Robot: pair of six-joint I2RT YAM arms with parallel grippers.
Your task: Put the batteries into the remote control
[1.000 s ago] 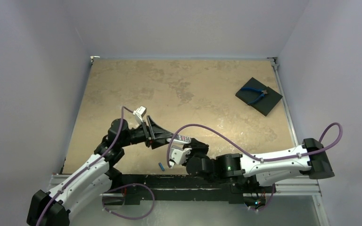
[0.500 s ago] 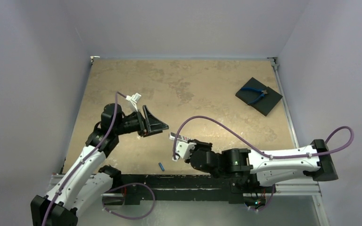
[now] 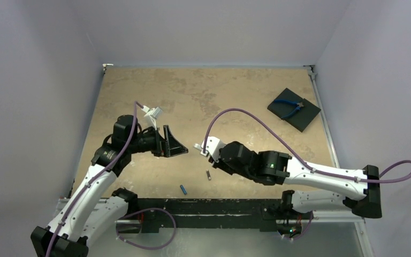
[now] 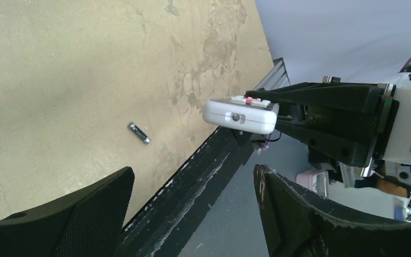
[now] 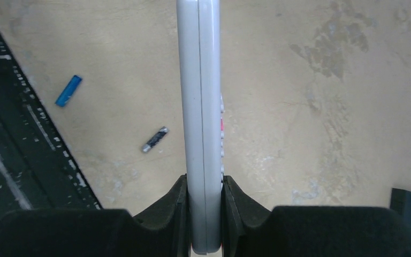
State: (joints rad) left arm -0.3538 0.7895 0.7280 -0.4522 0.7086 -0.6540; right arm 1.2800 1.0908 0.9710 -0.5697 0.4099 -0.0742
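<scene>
The remote's loose end juts from my right gripper. My left gripper reaches to the right in the top view and closes over it next.
My right gripper is shut on the white remote control, held edge-on above the table; its end also shows in the left wrist view and in the top view. The dark grey battery lies on the table below it, also in the right wrist view and the left wrist view. The blue battery lies near the front edge, also in the right wrist view. My left gripper is open and empty, pointing at the remote from the left.
A black square pad with blue-handled pliers sits at the back right. The table's black front rail runs just in front of the batteries.
My right gripper has lifted the remote up and away from the front edge. The left gripper has let go of it and drawn back left. The dark grey battery now lies exposed on the table.
</scene>
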